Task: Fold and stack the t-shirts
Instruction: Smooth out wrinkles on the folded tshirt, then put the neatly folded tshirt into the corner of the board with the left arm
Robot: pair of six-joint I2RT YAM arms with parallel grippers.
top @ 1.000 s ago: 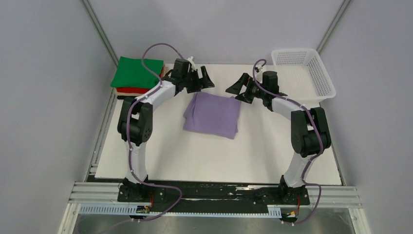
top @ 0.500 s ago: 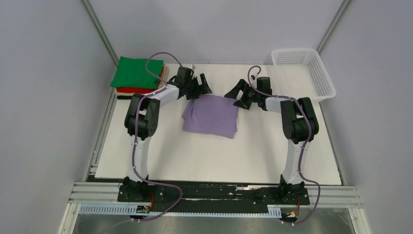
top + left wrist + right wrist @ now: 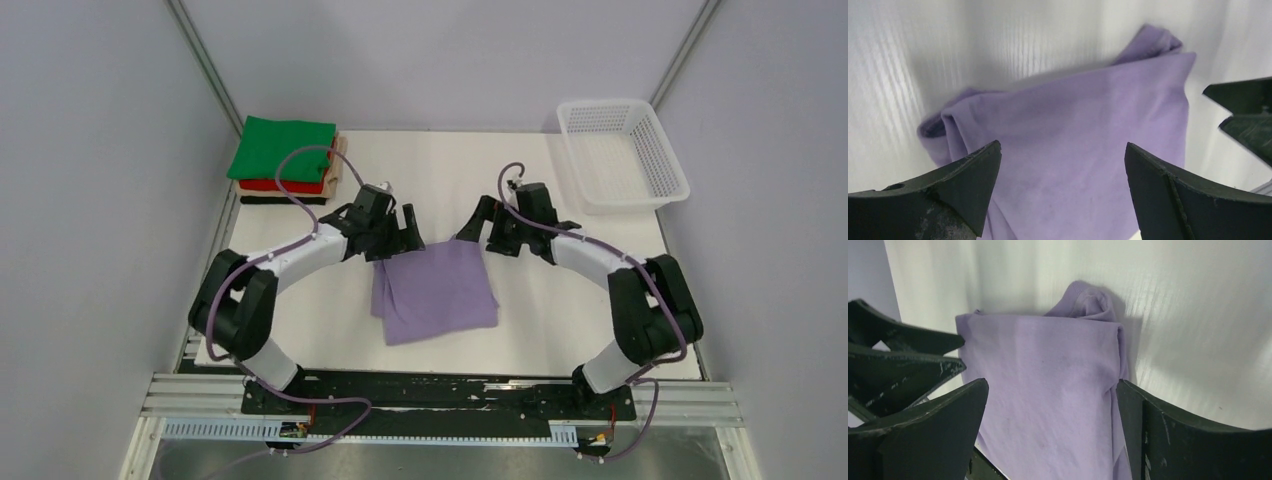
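My left gripper will move back and down to pinch that uneven edge [image 3: 386,287] [image 3: 998,220], because the lavender t-shirt's under layer sticks out past its side fold there.
A lavender t-shirt [image 3: 436,291], folded into a rough rectangle, lies on the white table [image 3: 560,320] near the middle. My left gripper [image 3: 403,232] sits at its far left corner and my right gripper [image 3: 478,226] at its far right corner, both low over the cloth. In the left wrist view the left gripper [image 3: 1060,152] is open, with the lavender t-shirt [image 3: 1073,125] spread below the fingers. The right gripper [image 3: 1051,387] is open too, over the lavender t-shirt [image 3: 1048,380]. Folded t-shirts [image 3: 283,150] are stacked at the far left, green on top, red beneath.
A white mesh basket [image 3: 622,152] stands at the far right corner of the table. Grey walls close in both sides. Both arms bend low across the table's middle, their purple cables looping above them.
Both arms have drawn back toward the near edge and lowered. The lavender t-shirt has slid nearer with them and turned slightly. Both grippers stayed open.
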